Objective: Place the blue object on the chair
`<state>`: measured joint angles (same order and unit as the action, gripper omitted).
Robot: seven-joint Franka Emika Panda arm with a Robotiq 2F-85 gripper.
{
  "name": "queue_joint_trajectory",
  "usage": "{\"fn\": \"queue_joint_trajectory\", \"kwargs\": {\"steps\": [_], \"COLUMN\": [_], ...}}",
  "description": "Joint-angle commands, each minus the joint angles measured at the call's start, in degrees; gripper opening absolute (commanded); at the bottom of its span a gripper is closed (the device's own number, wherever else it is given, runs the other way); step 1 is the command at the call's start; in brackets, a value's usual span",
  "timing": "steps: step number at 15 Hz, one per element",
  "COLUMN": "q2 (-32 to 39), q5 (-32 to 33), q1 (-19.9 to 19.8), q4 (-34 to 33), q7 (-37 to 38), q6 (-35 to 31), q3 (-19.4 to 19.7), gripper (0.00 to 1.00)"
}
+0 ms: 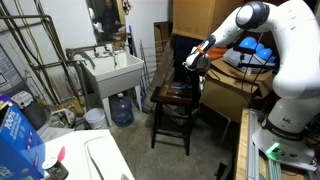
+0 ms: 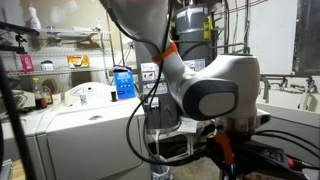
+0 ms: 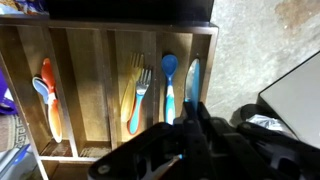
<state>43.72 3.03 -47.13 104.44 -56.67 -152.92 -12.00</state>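
Observation:
The section of the tray with the blue spoon is well below my gripper; I should lower toward it next and release beside that spoon.
The blue object (image 3: 193, 78) is a slim light-blue table knife. In the wrist view it pokes out from between my dark fingers, over the right end of a wooden cutlery tray (image 3: 100, 40). My gripper (image 3: 193, 108) looks shut on it. In an exterior view my gripper (image 1: 194, 60) hangs just above the seat of the dark brown wooden chair (image 1: 172, 118). The knife shows there as a light-blue streak. In an exterior view my arm fills the middle, and the gripper (image 2: 222, 150) is low down.
The tray holds an orange spoon (image 3: 48, 95), a yellow fork (image 3: 133, 90) and a blue spoon (image 3: 169, 85). A white sink (image 1: 112, 72) and a blue water jug (image 1: 122, 108) stand beside the chair. A blue carton (image 1: 18, 140) sits on a white appliance nearby.

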Motion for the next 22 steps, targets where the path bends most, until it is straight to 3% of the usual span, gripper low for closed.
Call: {"fn": "queue_joint_trajectory", "kwargs": {"steps": [1,14,22], "q2": [4.2,12.2,14.7], "q5": [-2.3,-3.3,-2.1], "q1": [0.6,10.1,11.4], "q4": [-5.6,-11.1,-12.2], "q7": [-6.2,6.2,7.4], "q6": [4.4,-2.5,-4.6], "q3": [0.0,7.5,8.8], "gripper": [0.01,0.01,0.01]}}
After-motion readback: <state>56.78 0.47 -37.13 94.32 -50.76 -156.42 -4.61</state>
